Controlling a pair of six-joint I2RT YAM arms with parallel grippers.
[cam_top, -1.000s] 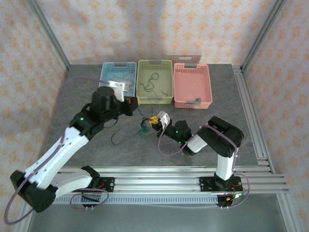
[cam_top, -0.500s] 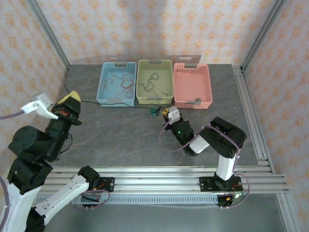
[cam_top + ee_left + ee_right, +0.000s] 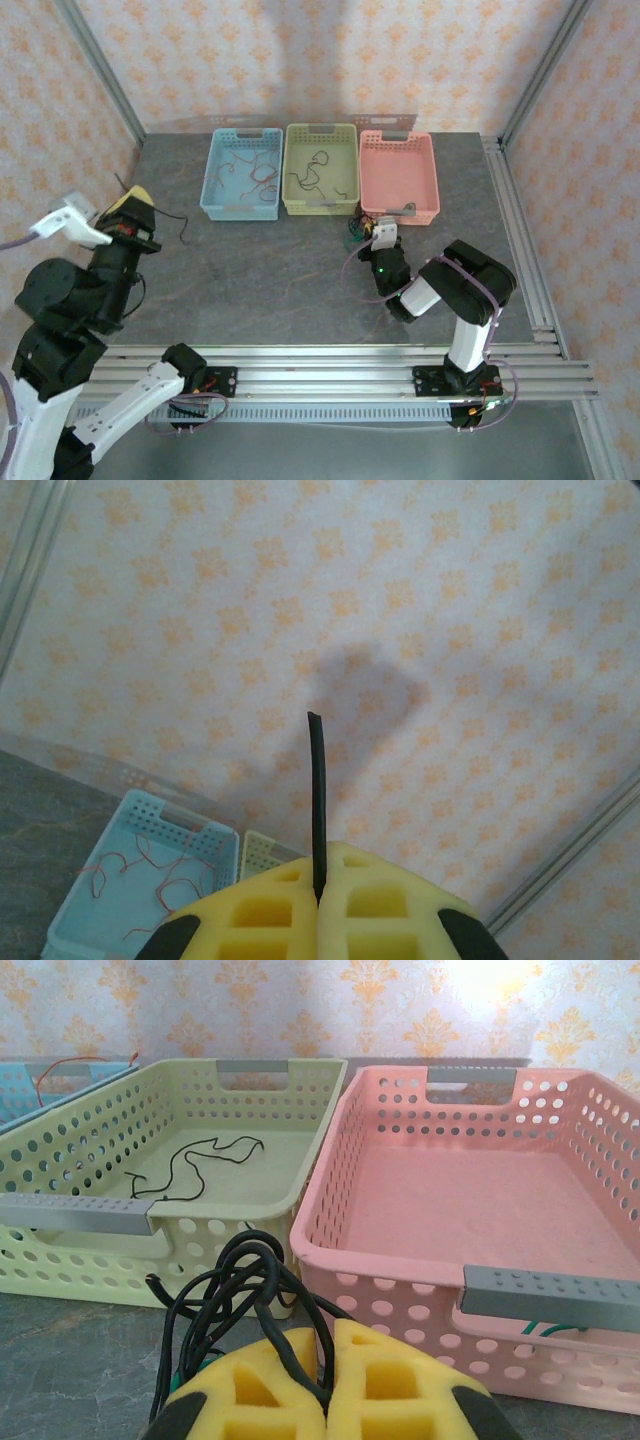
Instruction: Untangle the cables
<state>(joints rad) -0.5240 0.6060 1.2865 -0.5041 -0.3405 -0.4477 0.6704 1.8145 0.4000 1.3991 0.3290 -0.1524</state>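
Observation:
Next I will swing my left gripper over the green basket (image 3: 320,172) (image 3: 262,854) holding black wires, tip downward and release the black cable, since that basket lies below, past the blue one.
A single black cable (image 3: 316,800) sticks straight up from between the yellow pads of my left gripper (image 3: 322,892), which is shut on it. In the top view that gripper (image 3: 135,203) is raised at the far left, and the cable's loose end (image 3: 176,219) trails off to its right. My right gripper (image 3: 326,1345) is shut on a knot of black cables (image 3: 240,1275) with a bit of green under it. It sits low on the table (image 3: 372,240), with the knot (image 3: 357,228) just in front of the gap between the green and pink baskets.
Three baskets stand in a row at the back. The blue basket (image 3: 240,172) holds reddish wires, the green basket (image 3: 320,168) holds black wires (image 3: 205,1165), and the pink basket (image 3: 398,175) holds a bit of green wire. Aluminium rails run along the near and right table edges.
The left arm swung from the table's middle to the far left and rose, pulling one black cable out. The right gripper carried the remaining knot right and back toward the pink basket.

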